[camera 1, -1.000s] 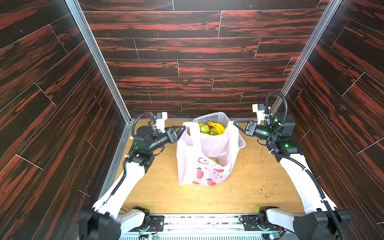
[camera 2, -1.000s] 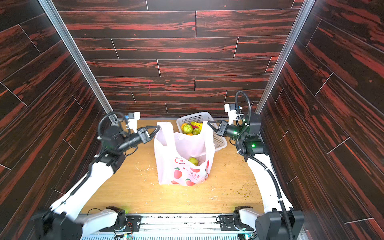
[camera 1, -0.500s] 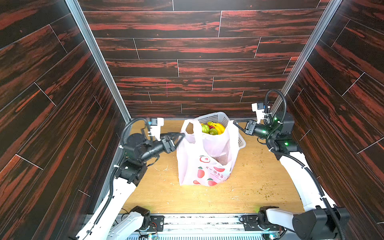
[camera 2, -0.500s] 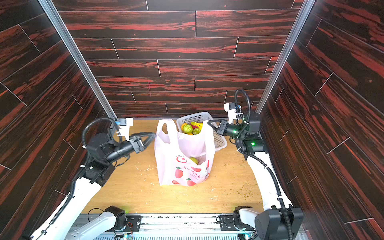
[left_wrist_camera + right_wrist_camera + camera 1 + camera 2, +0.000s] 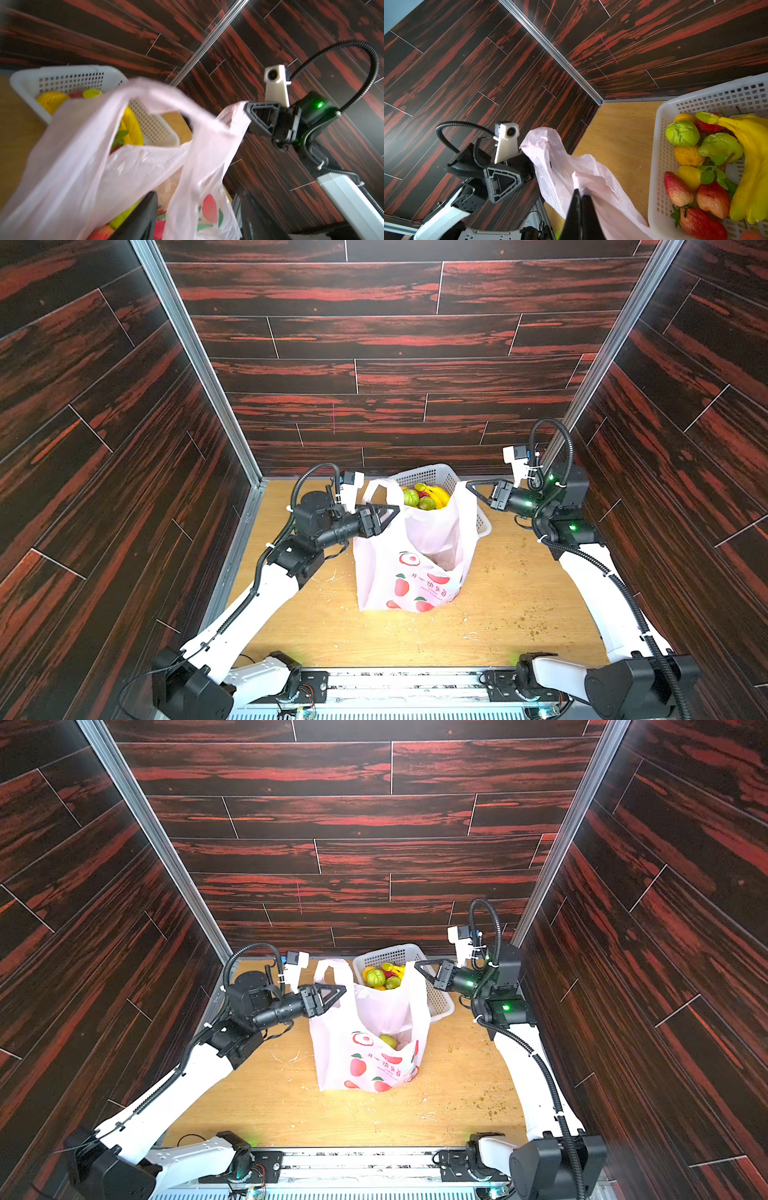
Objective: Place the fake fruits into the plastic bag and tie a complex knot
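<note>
Next, my right gripper pulls away from the left gripper toward its own side of the bag, then releases the bag's handle (image 5: 465,499) (image 5: 585,180), as the bag's opening sags narrow.
The pale-pink plastic bag (image 5: 409,572) (image 5: 365,1056) stands open at mid-table, with a green fake fruit (image 5: 388,1041) inside. More fake fruits (image 5: 424,497) (image 5: 716,164), bananas, green and red ones, lie in the white basket behind it. My right gripper (image 5: 468,485) (image 5: 580,190) is shut on the bag's right handle and holds it up. My left gripper (image 5: 394,511) (image 5: 199,195) is open at the bag's left rim. The left handle strap (image 5: 187,158) hangs loose between its fingers (image 5: 143,216). I see no knot.
The white perforated basket (image 5: 432,473) (image 5: 388,952) (image 5: 62,72) stands against the back wall, touching the bag's far side. Dark wood-pattern walls close in at the left, back and right. Small crumbs lie scattered on the wooden tabletop (image 5: 519,614).
My left arm drew back to the left, then came in again to the bag's left rim. Its jaws now stand wider. The right arm has held still.
</note>
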Robot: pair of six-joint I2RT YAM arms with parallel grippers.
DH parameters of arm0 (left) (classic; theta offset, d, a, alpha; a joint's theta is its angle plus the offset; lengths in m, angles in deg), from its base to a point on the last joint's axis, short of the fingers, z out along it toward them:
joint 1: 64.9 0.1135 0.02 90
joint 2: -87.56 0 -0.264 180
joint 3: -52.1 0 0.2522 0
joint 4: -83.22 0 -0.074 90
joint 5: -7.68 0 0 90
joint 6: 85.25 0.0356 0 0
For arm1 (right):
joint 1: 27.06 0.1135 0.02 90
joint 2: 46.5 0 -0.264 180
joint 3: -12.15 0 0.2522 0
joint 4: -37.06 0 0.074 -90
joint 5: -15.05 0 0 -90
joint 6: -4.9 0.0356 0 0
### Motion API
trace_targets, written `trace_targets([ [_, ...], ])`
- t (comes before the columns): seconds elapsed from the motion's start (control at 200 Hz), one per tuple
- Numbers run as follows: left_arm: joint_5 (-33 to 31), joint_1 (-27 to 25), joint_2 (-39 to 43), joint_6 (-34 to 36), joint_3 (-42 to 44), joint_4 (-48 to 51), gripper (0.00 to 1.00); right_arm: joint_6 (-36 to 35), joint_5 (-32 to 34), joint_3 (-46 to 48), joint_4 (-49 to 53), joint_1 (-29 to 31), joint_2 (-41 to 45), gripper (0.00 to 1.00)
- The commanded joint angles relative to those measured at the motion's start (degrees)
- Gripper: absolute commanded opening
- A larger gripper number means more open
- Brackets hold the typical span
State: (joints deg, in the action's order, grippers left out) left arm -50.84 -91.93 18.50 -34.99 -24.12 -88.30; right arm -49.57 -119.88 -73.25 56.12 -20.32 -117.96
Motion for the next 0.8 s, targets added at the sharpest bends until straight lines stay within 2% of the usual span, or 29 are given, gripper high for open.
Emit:
trace_targets([
  [0.0,1.12,-0.18,-0.71,-1.3,-3.74,-6.54,0.61,0.07,-0.16,-1.14,-0.47,-0.24,0.58,0.0],
  [0.095,0.91,-0.13,-1.3,-0.34,-6.45,-5.36,0.47,0.46,-0.09,-1.31,-0.45,-0.22,0.96,0.0],
  [0.23,0.08,-0.03,-2.39,2.52,-10.39,-1.12,0.14,1.26,0.53,-1.05,-0.6,-0.36,2.69,0.0],
  [0.311,-0.12,0.4,-2.08,3.86,-12.11,1.69,0.0,1.71,0.46,-0.88,0.0,-1.16,4.07,0.0],
  [0.406,0.77,2.3,-0.73,2.65,-13.28,3.46,0.0,3.49,-1.06,-0.11,-0.36,-3.7,6.28,0.0],
  [0.591,2.31,9.12,4.08,-2.86,-12.82,4.27,0.0,6.51,-6.29,0.63,-0.26,-9.76,10.0,0.0],
  [0.691,4.51,10.48,5.45,-4.48,-12.6,4.95,0.0,7.25,-8.51,0.33,1.28,-11.68,11.76,0.0],
  [0.792,6.11,11.53,6.75,-8.62,-10.29,1.33,0.0,6.97,-8.73,0.33,3.44,-12.16,14.09,0.0],
])
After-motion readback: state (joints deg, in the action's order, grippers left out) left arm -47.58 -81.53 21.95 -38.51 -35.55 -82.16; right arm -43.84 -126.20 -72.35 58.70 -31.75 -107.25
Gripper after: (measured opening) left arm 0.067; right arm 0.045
